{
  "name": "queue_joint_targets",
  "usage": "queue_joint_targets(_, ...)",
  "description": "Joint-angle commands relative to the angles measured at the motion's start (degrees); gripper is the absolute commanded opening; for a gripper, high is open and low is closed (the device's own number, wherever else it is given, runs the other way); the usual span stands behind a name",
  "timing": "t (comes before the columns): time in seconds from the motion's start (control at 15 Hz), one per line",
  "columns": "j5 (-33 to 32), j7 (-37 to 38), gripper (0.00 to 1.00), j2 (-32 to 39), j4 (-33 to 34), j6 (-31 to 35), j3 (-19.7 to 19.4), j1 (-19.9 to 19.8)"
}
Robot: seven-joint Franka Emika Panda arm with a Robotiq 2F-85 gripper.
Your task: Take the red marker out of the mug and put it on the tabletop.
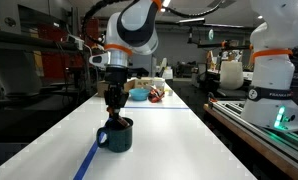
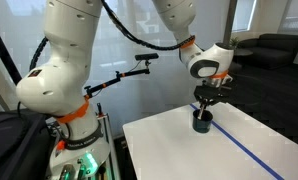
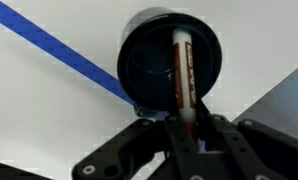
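Next I should lift the marker (image 3: 182, 75) in my gripper clear from inside the mug's rim, move back, lower and release it, as bare tabletop lies below and back from the mug.
The dark mug (image 1: 116, 134) stands on the white tabletop (image 1: 179, 140) beside the blue tape line; it also shows in an exterior view (image 2: 203, 122) and in the wrist view (image 3: 164, 65). The red marker (image 3: 182, 75), white and dark red, stands inside the mug with its upper end between my fingers. My gripper (image 3: 186, 125) is right above the mug, shut on the marker's end. It shows in both exterior views (image 1: 114, 103) (image 2: 206, 101), fingers at the mug's rim.
A blue tape line (image 1: 87, 160) runs along the table past the mug. A light blue bowl (image 1: 138, 94) and other small items sit at the table's far end. My robot base (image 1: 274, 95) stands beside the table.
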Motion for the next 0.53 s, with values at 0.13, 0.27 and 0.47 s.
queue_joint_targets(0.13, 1.47, 6.42, 0.05, -19.28, -14.13, -3.62, -4.42, 2.03)
queue_joint_targets(0.27, -0.72, 10.76, 0.05, -24.52, -18.7, -4.66, -8.02, 3.34)
queue_joint_targets(0.47, -1.17, 13.21, 0.05, -26.77, -22.7, -5.02, -12.64, 4.17)
